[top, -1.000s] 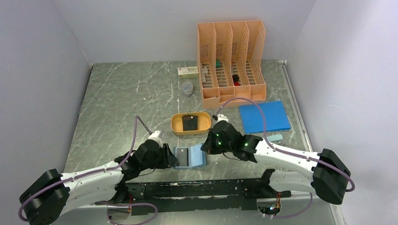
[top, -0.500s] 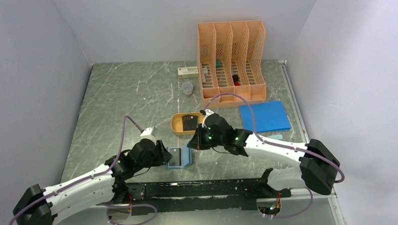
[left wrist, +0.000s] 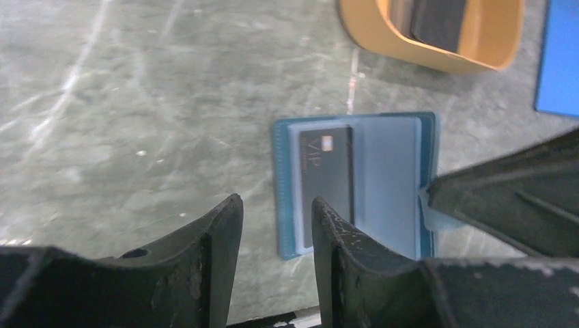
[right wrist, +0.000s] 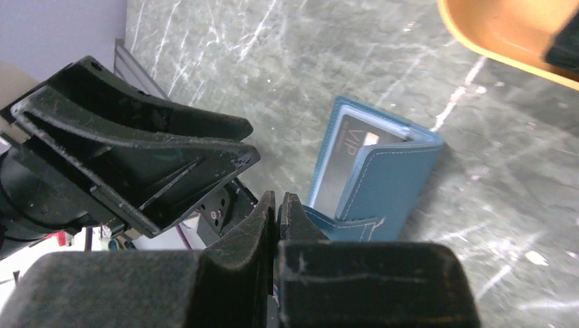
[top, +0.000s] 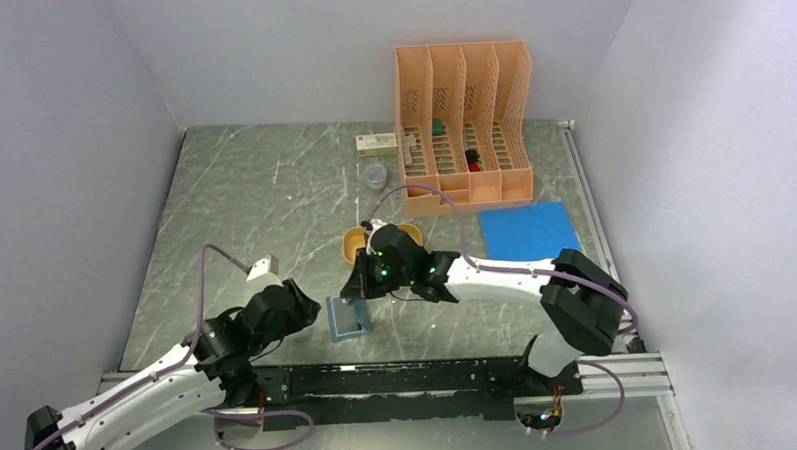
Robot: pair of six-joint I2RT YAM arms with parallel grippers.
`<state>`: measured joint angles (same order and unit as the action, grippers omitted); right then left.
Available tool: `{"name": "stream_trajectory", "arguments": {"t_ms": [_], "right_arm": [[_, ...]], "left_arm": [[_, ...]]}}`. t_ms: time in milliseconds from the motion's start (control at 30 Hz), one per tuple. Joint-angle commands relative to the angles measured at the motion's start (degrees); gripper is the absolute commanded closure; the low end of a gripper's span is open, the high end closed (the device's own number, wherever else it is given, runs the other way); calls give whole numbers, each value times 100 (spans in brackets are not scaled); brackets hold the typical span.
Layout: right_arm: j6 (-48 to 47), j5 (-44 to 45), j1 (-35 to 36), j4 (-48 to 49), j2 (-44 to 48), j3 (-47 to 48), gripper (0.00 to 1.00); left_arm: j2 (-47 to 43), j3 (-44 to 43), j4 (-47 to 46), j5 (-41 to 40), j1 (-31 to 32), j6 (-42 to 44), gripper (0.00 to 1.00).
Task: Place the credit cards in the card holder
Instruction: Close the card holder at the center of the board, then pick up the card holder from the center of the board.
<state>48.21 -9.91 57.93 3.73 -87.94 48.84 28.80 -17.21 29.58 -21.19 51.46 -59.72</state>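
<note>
I should next sweep the holder's raised cover over the filled VIP pocket and let go of the holder's tab, since that pocket is to the left of my right gripper in the top view.
The teal card holder (top: 348, 318) lies near the table's front edge, half open. A dark credit card (left wrist: 328, 176) marked VIP sits in its left clear pocket. My right gripper (right wrist: 280, 205) is shut on the holder's snap tab (right wrist: 334, 224) and holds that cover (right wrist: 392, 184) raised off the table. My left gripper (left wrist: 276, 203) hovers just left of the holder, open, with nothing between its fingers. Another dark card (left wrist: 437, 20) lies in the orange tray (left wrist: 382, 34), which my right arm partly hides in the top view.
An orange file rack (top: 464, 123) stands at the back with small items in its slots. A flat blue sheet (top: 525, 231) lies right of the tray. A small white box (top: 377, 143) and a little cup (top: 375, 176) sit left of the rack.
My right gripper has swung left, dragging the card holder leftward by its tab and folding the cover up. The left arm has drawn back to the left, away from the holder.
</note>
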Motion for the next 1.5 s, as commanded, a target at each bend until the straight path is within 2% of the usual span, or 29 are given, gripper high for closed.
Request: {"name": "stream_trajectory", "arguments": {"t_ms": [0,200,567,700,733,800,867,1133,1267,1367,1467], "right_arm": [[-119,-287,256,330,-373,298,100],[-241,-462,567,426,-1052,694,100],[-283,-717,735,398,-2474,1831,100],[-322,-705,807,350,-2423,1932,52],[-322,-677,814,326,-2351,1922,45],[-332,-644,815,208,-2201,1917,34],[-362,-607,811,65,-2043,1921,30],[-444,-315,814,-597,-1204,1820,26],[-647,152,807,-1013,-566,1544,26],[-798,780,778,-1338,-169,1138,32],[-988,1201,764,-1595,-240,929,47]], "left_arm": [[-46,-275,986,-854,-23,-903,53],[-16,-620,1451,-1330,-22,-1355,51],[-339,-1055,1828,-1616,-24,-1248,50],[-401,-1043,1881,-1563,-27,-1259,50],[-428,-1047,1896,-1570,-30,-1271,50],[-480,-1061,1899,-1595,-24,-1254,50],[-514,-1088,1902,-1646,-29,-1240,50],[-423,-1214,1894,-1760,-30,-1175,49],[-377,-1184,1758,-1679,-25,-1052,49],[-357,-1141,1516,-1540,-24,-837,50],[-273,-1055,1132,-1251,-25,-505,49]]}}
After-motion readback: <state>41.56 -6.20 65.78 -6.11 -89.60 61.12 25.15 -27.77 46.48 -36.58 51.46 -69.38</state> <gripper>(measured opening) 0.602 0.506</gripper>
